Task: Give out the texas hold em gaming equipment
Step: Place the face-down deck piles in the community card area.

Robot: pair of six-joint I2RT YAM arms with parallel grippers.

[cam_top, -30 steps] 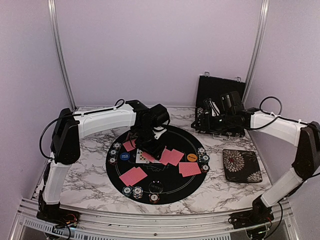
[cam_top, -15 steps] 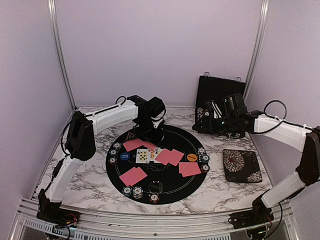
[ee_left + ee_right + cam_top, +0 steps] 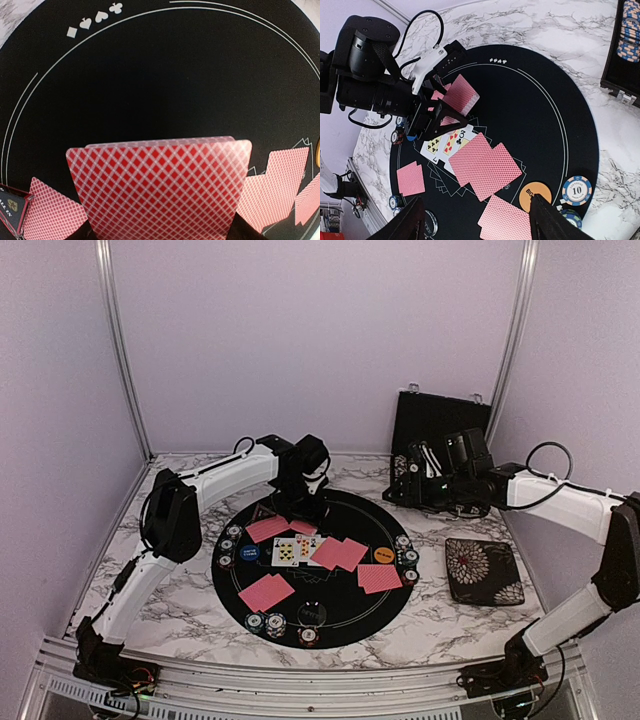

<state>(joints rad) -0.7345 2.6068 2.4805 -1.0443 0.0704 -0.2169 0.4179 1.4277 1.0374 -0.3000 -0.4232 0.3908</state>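
Note:
The red-backed cards will go down next, slightly away from my base, as my left gripper carries them onto the mat's far part (image 3: pixel 335 508) (image 3: pixel 141 82) by the suit marks.
My left gripper (image 3: pixel 162 231) is shut on a small stack of red-backed playing cards (image 3: pixel 160 185), held upright over the far part of the round black mat (image 3: pixel 345 625). In the top view that gripper (image 3: pixel 301 504) hangs just behind the face-up cards (image 3: pixel 287 551). Red-backed cards lie on the mat in the middle (image 3: pixel 340 553), at the right (image 3: pixel 379 578), at the front left (image 3: pixel 266 592) and at the back left (image 3: pixel 267 529). Chip stacks (image 3: pixel 228 545) (image 3: pixel 408 558) (image 3: pixel 268 623) and orange (image 3: pixel 383 554), blue (image 3: pixel 249 552) and black (image 3: pixel 313 614) buttons ring the mat. My right gripper (image 3: pixel 477 226) is open and holds nothing, high above the mat's right side.
A black hinged chip case (image 3: pixel 440 430) stands open at the back right, with chip rows (image 3: pixel 629 35) in it. The floral-patterned black pad (image 3: pixel 483 570) lies right of the mat. Metal frame posts and lilac walls enclose the marble table (image 3: pixel 180 590).
My left gripper has moved away from the mat's middle toward its far edge, still gripping the cards, uncovering the face-up cards. The right arm shifted only slightly.

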